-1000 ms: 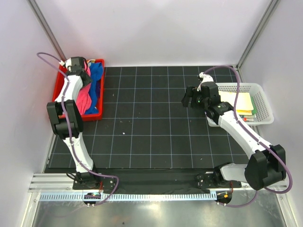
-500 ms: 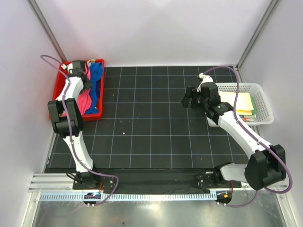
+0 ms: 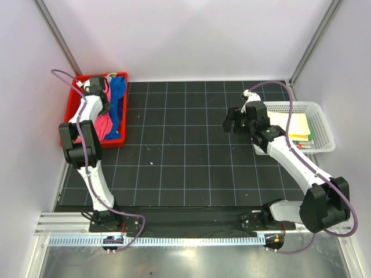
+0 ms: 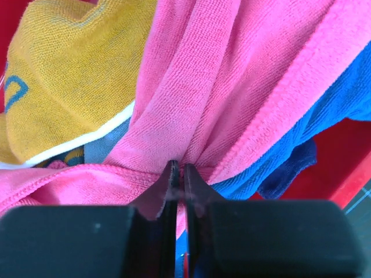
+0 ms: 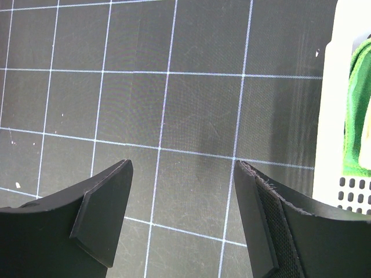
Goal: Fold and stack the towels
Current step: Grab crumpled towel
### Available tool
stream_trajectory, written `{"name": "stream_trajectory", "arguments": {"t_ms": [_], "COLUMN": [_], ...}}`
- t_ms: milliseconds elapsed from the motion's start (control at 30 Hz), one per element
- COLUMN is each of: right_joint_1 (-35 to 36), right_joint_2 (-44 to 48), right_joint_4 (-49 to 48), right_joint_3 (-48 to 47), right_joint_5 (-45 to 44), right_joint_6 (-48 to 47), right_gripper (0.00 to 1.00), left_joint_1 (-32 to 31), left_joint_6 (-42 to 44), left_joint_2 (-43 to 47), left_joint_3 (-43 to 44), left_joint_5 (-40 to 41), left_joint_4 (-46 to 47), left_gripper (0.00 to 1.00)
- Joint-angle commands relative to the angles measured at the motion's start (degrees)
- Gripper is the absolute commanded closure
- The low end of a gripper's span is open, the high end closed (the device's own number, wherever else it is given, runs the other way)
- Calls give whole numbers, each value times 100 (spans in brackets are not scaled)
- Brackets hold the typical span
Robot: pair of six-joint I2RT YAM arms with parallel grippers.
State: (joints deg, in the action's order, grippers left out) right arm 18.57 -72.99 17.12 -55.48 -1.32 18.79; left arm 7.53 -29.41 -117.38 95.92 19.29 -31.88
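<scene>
My left gripper lifts the pink towel (image 3: 104,125) out of the bin next. Then it carries the towel toward the basket and down onto the grid mat, since the mat lies bare.
Loose towels lie heaped in the red bin (image 3: 123,110) at the back left: a pink towel (image 3: 104,125) (image 4: 232,75), a blue towel (image 3: 118,97) (image 4: 330,110) and a yellow towel (image 4: 75,75) with white edging. My left gripper (image 3: 102,105) (image 4: 179,171) reaches down into the bin and is shut on a bunched fold of the pink towel. My right gripper (image 3: 232,120) (image 5: 182,168) hangs open over the black grid mat, nothing between its fingers. A green towel (image 5: 359,116) shows in the white basket (image 5: 327,116).
The white mesh basket (image 3: 324,110) stands at the right edge of the mat, holding folded pale yellow cloth (image 3: 295,123). The black grid mat (image 3: 185,150) lies between bin and basket. White walls close in the back and both sides.
My left gripper has closed onto the pink towel inside the bin after moving slightly down. The right arm has stayed still.
</scene>
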Motion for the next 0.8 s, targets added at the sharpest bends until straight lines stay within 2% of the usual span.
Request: {"name": "stream_trajectory", "arguments": {"t_ms": [0,100,433,633,667,767], "right_joint_1": [24,24,15,24,15,15], "right_joint_2": [145,145,127,92,83,75], "right_joint_4": [-245,-245,-262,-280,-289,-289], "right_joint_3": [2,11,11,11,11,20], "right_joint_5": [18,35,-8,-35,-43,-96], "right_joint_6": [-42,-42,-42,-42,-33,-33], "right_gripper": [23,23,24,24,24,24], "left_joint_1": [29,38,-252,-700,-1040,-1384], "left_joint_6": [32,14,-30,-47,-74,-135], "left_joint_2": [347,540,1199,1595,1744,1981], "left_joint_3": [-47,-21,-38,-345,-398,-600], "left_joint_5": [-109,-145,-391,-268,-233,-119], "left_joint_4": [59,68,138,234,296,340], "left_gripper": [94,100,100,100,100,100]}}
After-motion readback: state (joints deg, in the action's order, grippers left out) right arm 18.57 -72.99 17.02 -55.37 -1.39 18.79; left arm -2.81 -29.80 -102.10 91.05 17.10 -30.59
